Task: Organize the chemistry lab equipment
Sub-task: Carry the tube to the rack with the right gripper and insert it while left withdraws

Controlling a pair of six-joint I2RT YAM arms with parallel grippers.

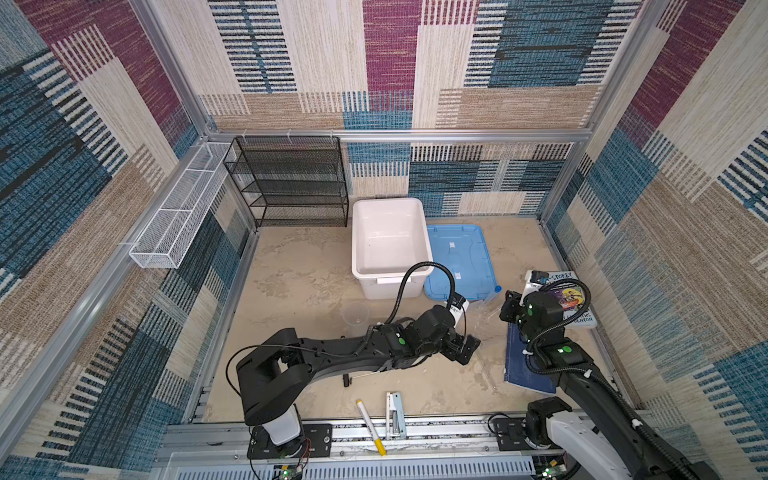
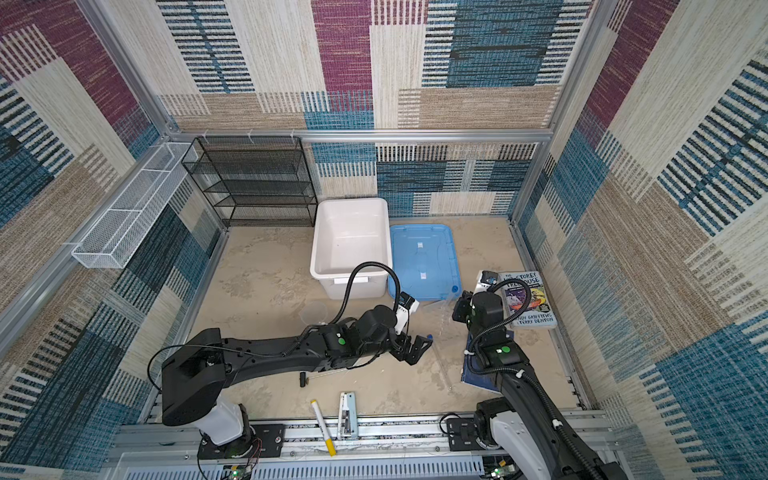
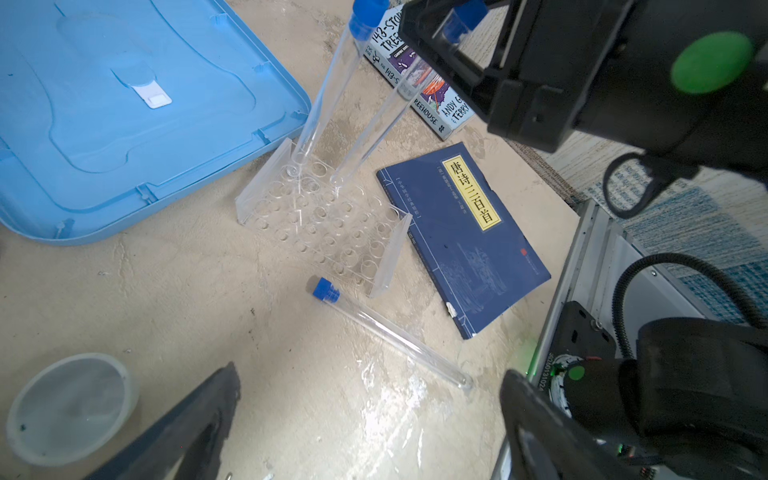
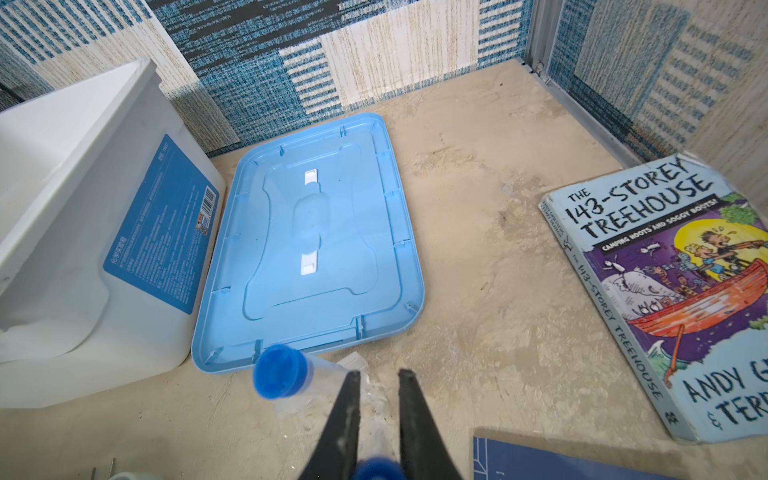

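The second test tube's lower end already meets the clear tube rack's top holes. My right gripper eases down toward those holes next, then releases the tube.
The clear tube rack (image 3: 320,224) stands on the floor between the blue lid and the dark blue book. One blue-capped test tube (image 3: 328,83) stands tilted in a far corner hole. My right gripper (image 4: 379,374) is shut on a second test tube (image 3: 374,133) just below its cap, with its lower end at the rack's top holes. Another test tube (image 3: 395,336) lies flat on the floor beside the rack. My left gripper (image 3: 361,432) hovers open above the floor near that lying tube, holding nothing. The clear beaker (image 1: 355,318) stands upright behind my left forearm.
A white bin (image 1: 388,286) and its blue lid (image 1: 457,257) sit at the back. A dark blue book (image 3: 465,237) and an illustrated book (image 4: 665,291) lie on the right. A yellow-tipped marker (image 1: 371,426) lies at the front edge. A black mesh shelf (image 1: 291,183) stands back left.
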